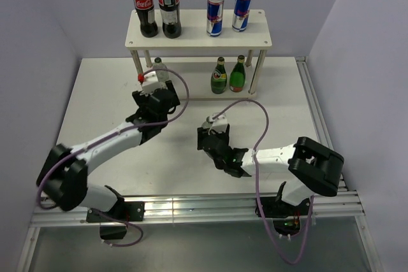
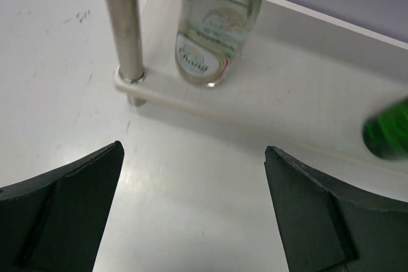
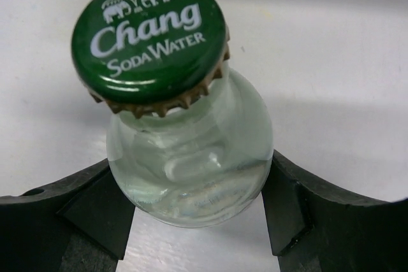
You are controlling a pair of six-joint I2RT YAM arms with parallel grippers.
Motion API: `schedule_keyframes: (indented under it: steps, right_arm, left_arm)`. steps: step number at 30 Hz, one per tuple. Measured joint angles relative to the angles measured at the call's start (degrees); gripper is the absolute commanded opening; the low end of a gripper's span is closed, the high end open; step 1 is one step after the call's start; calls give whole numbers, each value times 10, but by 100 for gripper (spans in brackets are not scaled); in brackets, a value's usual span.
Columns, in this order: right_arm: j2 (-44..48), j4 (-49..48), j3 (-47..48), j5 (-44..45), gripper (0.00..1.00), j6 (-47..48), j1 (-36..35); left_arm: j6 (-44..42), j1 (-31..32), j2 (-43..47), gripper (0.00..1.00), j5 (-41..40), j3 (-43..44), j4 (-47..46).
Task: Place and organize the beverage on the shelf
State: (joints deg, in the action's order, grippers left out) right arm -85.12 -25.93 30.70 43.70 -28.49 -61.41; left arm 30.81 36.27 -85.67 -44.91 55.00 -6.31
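Observation:
My right gripper holds the second clear bottle and will next carry it outward, to its left in the top view, and release it on the free lower board point(image 1: 183, 84) beside the other clear bottle.
The cream-white shelf point(image 1: 255, 30) stands at the back of the table. Two blue-and-silver cans point(image 1: 215, 14) are on its top board, and two green bottles point(image 1: 219, 76) are on its lower board. At the lower board's left end, next to a leg point(image 2: 124, 23), stands a clear bottle point(image 2: 217, 23). My left gripper point(image 2: 193, 151) is open and empty just in front of it, over the table point(image 2: 57, 93). My right gripper point(image 3: 191, 179) is shut on the body of a second clear bottle point(image 3: 191, 164) with a green Chang cap point(image 3: 152, 36), at mid-table point(image 1: 213, 137).
Two tall cola bottles point(image 1: 156, 4) occupy the left of the top board. A green bottle point(image 2: 389, 128) shows at the right edge of the left wrist view. Purple walls close in the table on both sides, and a metal rail point(image 1: 191, 208) runs along the near edge.

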Motion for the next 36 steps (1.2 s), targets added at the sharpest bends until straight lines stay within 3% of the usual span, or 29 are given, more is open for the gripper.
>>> schedule_keyframes:
  steps: [9,18,23,30,36]
  right_arm:
    - [-85,45,237,-41,0,89,33]
    - [-256,76,434,-70,0,146,99]
    - [-313,102,492,-80,0,160,123]
    - [-352,123,564,-89,0,173,138]
    - [-353,119,572,-92,0,180,141]
  left_arm:
    - [78,62,303,99,-45,-121,170]
    - [104,64,459,99,-74,-225,262]
    - [108,64,506,99,-76,-235,269]
    - [120,64,506,99,-79,-235,279]
    - [124,64,508,99,-86,-235,283]
